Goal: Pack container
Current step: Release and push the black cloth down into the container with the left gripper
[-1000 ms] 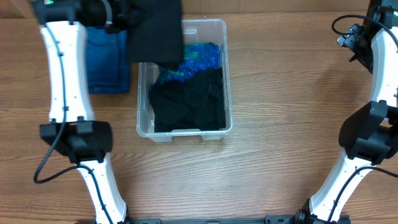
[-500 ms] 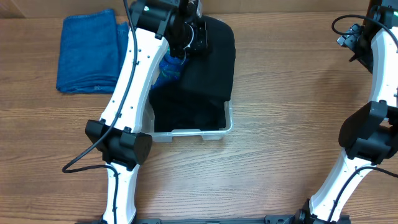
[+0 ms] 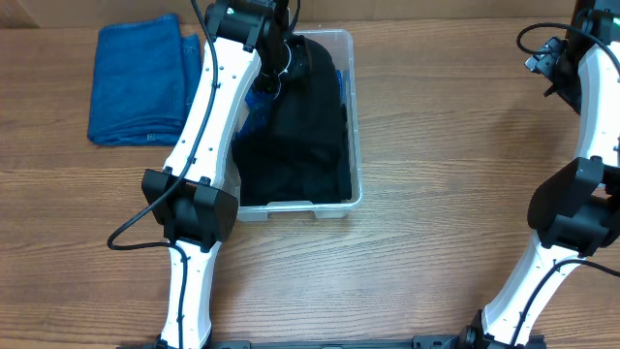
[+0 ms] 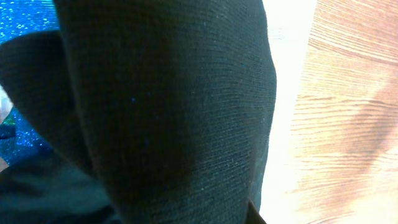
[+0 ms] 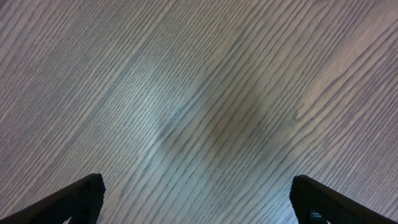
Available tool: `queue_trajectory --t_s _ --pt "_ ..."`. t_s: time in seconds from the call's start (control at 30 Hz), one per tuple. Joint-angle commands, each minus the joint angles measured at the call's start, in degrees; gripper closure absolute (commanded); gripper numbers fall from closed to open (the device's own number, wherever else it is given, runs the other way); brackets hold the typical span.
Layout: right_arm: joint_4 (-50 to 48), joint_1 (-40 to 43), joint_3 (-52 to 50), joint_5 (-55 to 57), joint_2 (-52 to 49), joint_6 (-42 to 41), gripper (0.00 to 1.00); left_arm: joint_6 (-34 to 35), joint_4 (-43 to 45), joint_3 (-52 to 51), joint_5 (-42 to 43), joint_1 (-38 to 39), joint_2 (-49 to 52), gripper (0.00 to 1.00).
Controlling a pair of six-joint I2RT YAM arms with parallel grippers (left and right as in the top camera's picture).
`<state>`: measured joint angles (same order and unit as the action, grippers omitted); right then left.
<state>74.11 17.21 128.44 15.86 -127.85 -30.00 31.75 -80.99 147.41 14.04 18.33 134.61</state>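
The black cloth is spread over the bin's middle, so my left gripper will next pull it outward to the bin's far end (image 3: 327,44) and let go of it there.
The container (image 3: 355,145), a clear rectangular bin, stands at the table's middle with dark cloths (image 3: 291,165) inside. A glittery blue cloth (image 3: 254,109) peeks out at its left wall. My left gripper (image 3: 282,50) hangs over the bin's far end, shut on a black cloth (image 3: 312,87) that drapes down into the bin. In the left wrist view this black cloth (image 4: 174,112) fills the frame and hides the fingers; the bin's bright wall (image 4: 287,124) shows to its right. My right gripper (image 5: 198,200) stands open over bare wood, nothing between its fingers.
A folded blue towel (image 3: 136,82) lies on the table left of the bin, at the far left. The right arm (image 3: 581,184) stands along the table's right edge, far from the bin.
My left arm has swung right from above the blue towel to the bin's far end, carrying the black cloth, which now hangs lower inside the bin. The right arm has not moved.
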Motion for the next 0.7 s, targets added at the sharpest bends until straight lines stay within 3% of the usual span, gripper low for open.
queue_trajectory --t_s 0.0,0.17,0.27,0.67 --pt "-0.3 0.2 0.1 0.8 0.1 -0.3 0.00 5.7 0.5 1.6 -0.4 -0.1 -0.9 0.96" --pt "-0.3 0.2 0.1 0.8 0.1 -0.3 0.00 22.3 1.4 1.6 5.7 0.0 -0.9 0.96" --pt "-0.3 0.2 0.1 0.8 0.1 -0.3 0.00 32.0 3.0 1.6 4.8 0.0 -0.9 0.96" --pt "-0.3 0.2 0.1 0.8 0.1 -0.3 0.00 58.1 4.8 1.6 -13.2 0.0 -0.9 0.96"
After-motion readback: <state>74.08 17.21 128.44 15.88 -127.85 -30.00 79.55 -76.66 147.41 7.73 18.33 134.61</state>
